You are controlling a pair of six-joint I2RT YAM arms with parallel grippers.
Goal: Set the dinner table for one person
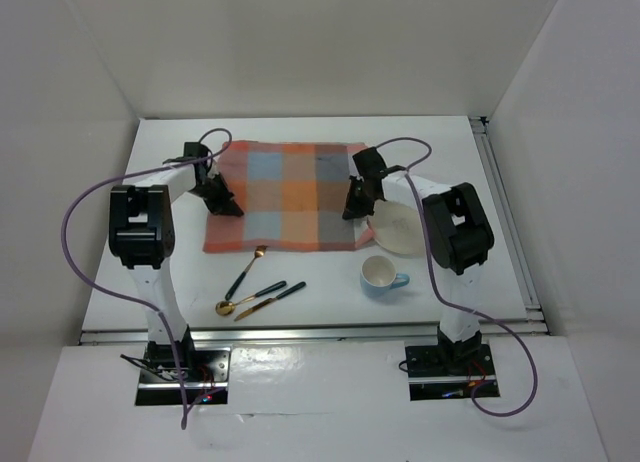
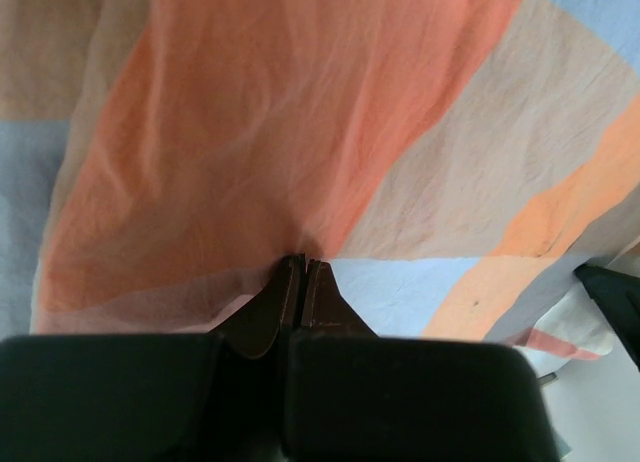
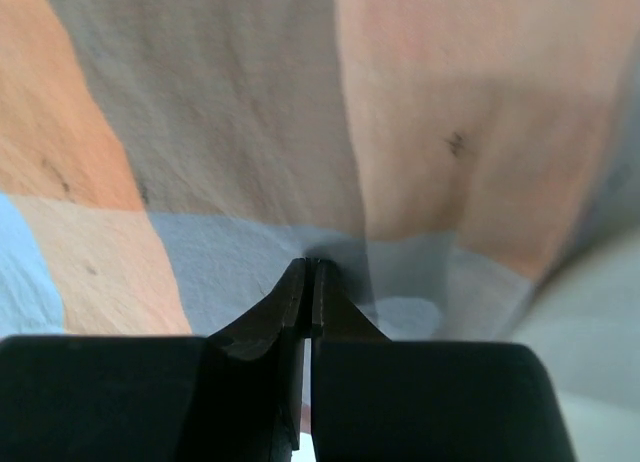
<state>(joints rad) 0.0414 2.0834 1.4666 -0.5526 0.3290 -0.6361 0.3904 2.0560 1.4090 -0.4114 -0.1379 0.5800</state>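
Observation:
The mat point(image 1: 285, 197) sits off-centre on top of the table, so the robot's right gripper should move back and to the right in the top view, beside the plate's rim point(image 1: 373, 226), and release.
The dinner table point(image 1: 450, 162) is a plain white tabletop. An orange, blue and grey checked cloth mat point(image 1: 285, 197) lies on it at the centre back. My left gripper point(image 1: 225, 204) is at the mat's left edge and is shut on the cloth point(image 2: 300, 132), its jaws pressed together in the left wrist view point(image 2: 304, 262). My right gripper point(image 1: 355, 207) is at the mat's right edge and is shut on the cloth point(image 3: 250, 132), as the right wrist view point(image 3: 312, 264) shows. The cloth is nearly flat at both pinch points.
A cream plate point(image 1: 398, 227) lies right of the mat, partly under my right arm. A light blue cup point(image 1: 380, 277) stands in front of it. Cutlery with gold ends and dark handles point(image 1: 255, 287) lies in front of the mat. Metal rails point(image 1: 505, 217) run along the table's edges.

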